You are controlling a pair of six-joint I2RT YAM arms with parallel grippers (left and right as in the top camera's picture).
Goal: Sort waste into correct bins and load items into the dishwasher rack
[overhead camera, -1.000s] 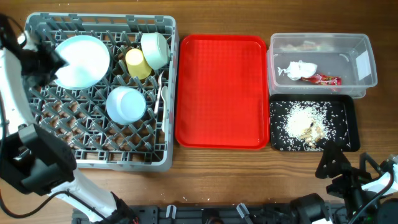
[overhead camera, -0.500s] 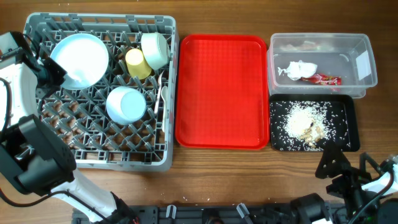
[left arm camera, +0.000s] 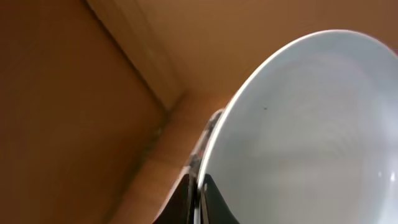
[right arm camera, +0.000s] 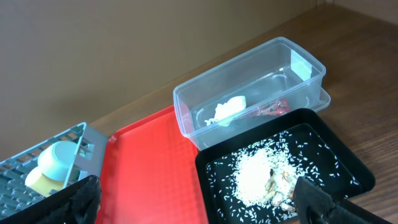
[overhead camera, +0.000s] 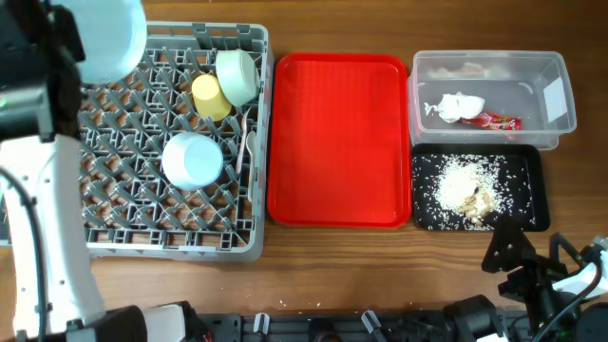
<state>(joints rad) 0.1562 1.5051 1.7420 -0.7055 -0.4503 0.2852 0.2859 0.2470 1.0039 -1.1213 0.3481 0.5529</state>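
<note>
The slots beside the yellow cup are empty, so I need to move my left gripper to the right in the overhead view and down, and release the plate's rim there.
My left gripper (overhead camera: 80, 52) is shut on the rim of the pale blue plate (overhead camera: 112, 33) and holds it high above the back left corner of the grey dishwasher rack (overhead camera: 171, 249). In the left wrist view the fingers (left arm camera: 208, 202) pinch the plate's edge (left arm camera: 311, 137). The rack holds a yellow cup (overhead camera: 209, 95), a mint-green bowl (overhead camera: 237, 74) and white cutlery (overhead camera: 251, 133). The napkin (overhead camera: 458, 104) and red wrapper (overhead camera: 496, 121) lie in the clear tub (overhead camera: 489, 57). Rice scraps (overhead camera: 461, 180) lie in the black tray (overhead camera: 537, 190). My right gripper (right arm camera: 199, 205) is open and empty near the table's front right.
A pale blue upturned bowl (overhead camera: 192, 160) sits in the middle of the rack. The red serving tray (overhead camera: 337, 138) lies between the rack and the bins with nothing on it. The right wrist view shows the tub (right arm camera: 186, 112), black tray (right arm camera: 348, 168) and red tray (right arm camera: 149, 168).
My left gripper has lifted the pale blue plate up out of the rack, closer to the camera. The right arm has not moved.
</note>
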